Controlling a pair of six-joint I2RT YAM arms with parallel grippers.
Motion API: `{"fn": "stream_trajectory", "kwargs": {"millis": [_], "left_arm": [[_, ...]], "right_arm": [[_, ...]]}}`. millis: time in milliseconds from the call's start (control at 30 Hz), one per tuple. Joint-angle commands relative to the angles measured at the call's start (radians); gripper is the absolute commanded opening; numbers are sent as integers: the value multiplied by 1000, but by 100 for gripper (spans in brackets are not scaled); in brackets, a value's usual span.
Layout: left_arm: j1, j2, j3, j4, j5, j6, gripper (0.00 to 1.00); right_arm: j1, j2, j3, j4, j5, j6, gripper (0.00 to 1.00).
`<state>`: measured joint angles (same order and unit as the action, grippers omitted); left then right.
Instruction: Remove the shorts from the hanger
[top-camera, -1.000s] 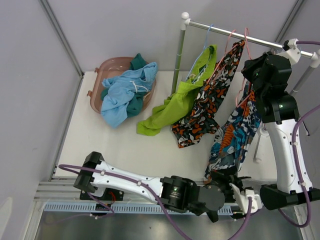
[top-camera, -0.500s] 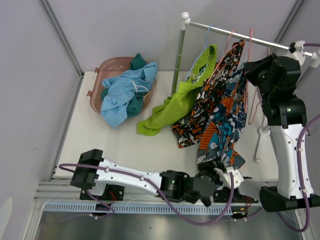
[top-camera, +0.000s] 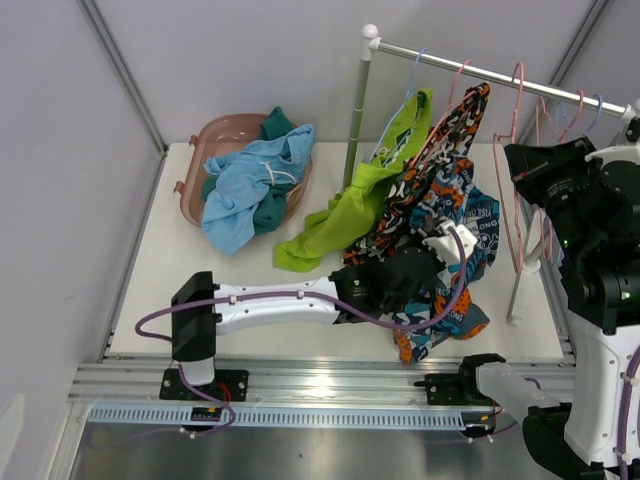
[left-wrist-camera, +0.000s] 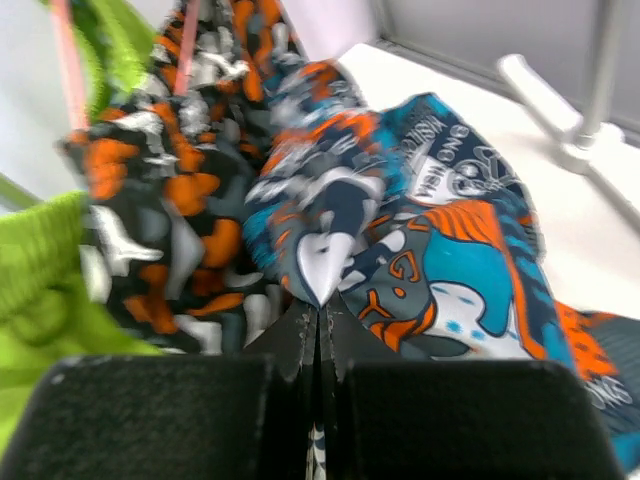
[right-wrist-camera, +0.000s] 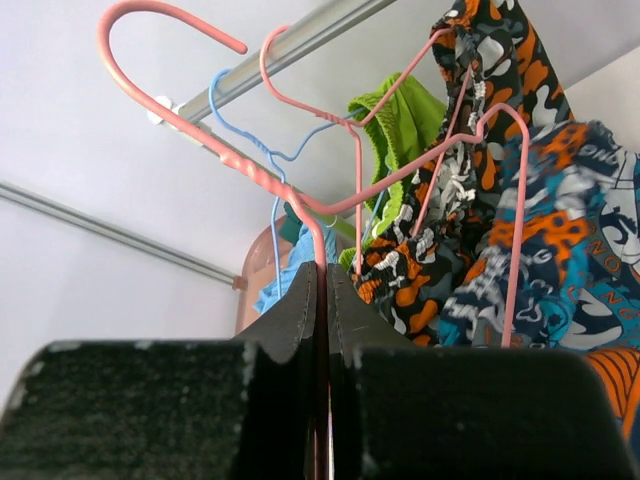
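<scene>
The pink hanger is bare, so my right gripper needs to move outward toward the rack's bar (top-camera: 533, 87) (right-wrist-camera: 335, 21) until the hanger's hook sits over the bar, and then let go of it.
My left gripper (top-camera: 428, 272) is shut on a fold of the blue-white-orange cartoon print shorts (top-camera: 458, 238), which hang bunched from the gripper, off any hanger; the wrist view shows the fabric (left-wrist-camera: 450, 250) pinched in my gripper (left-wrist-camera: 320, 318). My right gripper (top-camera: 535, 222) is shut on a bare pink hanger (top-camera: 518, 170), held right of the shorts; it also shows in the wrist view (right-wrist-camera: 200, 135). The black-orange-white shorts (top-camera: 440, 150) and lime green shorts (top-camera: 350, 210) hang from the rail (top-camera: 450, 65). Light blue shorts (top-camera: 245, 180) and dark teal shorts (top-camera: 275, 125) lie in the basket.
A pink basket (top-camera: 215, 130) stands at the back left of the table. The rack's upright post (top-camera: 357, 110) stands at the back middle, its other leg (top-camera: 520, 300) at the right. A blue hanger (top-camera: 415, 75) holds the green shorts.
The cartoon print shorts have come off the pink hanger. My left gripper pulled them from the front edge back toward the rack. My right gripper moved right with the bare hanger.
</scene>
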<state>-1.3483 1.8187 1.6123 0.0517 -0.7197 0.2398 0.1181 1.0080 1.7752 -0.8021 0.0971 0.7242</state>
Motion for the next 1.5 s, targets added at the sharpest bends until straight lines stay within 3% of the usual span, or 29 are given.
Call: {"fn": "stream_trajectory", "kwargs": {"millis": [0, 167, 267, 433, 567, 667, 800, 967, 1000, 1067, 1100, 1200, 1300, 1333, 1400, 1467], "left_arm": [[-40, -107, -87, 5, 62, -92, 0], [-204, -286, -215, -16, -53, -123, 0], [-297, -430, -285, -134, -127, -189, 0], [-339, -689, -351, -384, -181, -322, 0], [-330, -821, -373, -464, -369, -269, 0], [-217, -898, -315, -509, -350, -244, 0], [-17, -972, -258, -429, -232, -137, 0], [182, -900, -97, -415, -106, -8, 0], [272, -856, -50, -430, -66, -8, 0], [369, -805, 33, -447, 66, -20, 0], [414, -776, 59, -458, 110, -25, 0], [634, -621, 262, -498, 248, -28, 0], [777, -391, 658, -562, 295, -11, 0], [807, -257, 825, -585, 304, -8, 0], [889, -136, 1029, -627, 328, 3, 0], [942, -107, 955, -508, 336, -19, 0]], "right_arm": [[-8, -5, 9, -9, 21, -5, 0], [-21, 52, 9, 59, 127, -63, 0], [-63, 96, 18, 110, 122, -88, 0], [-138, 167, 26, 178, 90, -86, 0], [-173, 222, 30, 207, 52, -74, 0], [-175, 216, 6, 210, 33, -65, 0], [-176, 153, -72, 224, 24, -66, 0], [-176, 87, -129, 204, 20, -86, 0], [-176, 83, -135, 202, 12, -88, 1], [-176, 64, -161, 202, -5, -88, 12], [-176, 57, -175, 205, -13, -88, 35], [-176, 24, -235, 222, -36, -78, 77], [-176, 8, -272, 222, -53, -74, 89], [-176, 6, -278, 219, -57, -74, 90], [-176, -12, -290, 213, -72, -75, 92], [-176, -28, -313, 207, -86, -83, 92]]}}
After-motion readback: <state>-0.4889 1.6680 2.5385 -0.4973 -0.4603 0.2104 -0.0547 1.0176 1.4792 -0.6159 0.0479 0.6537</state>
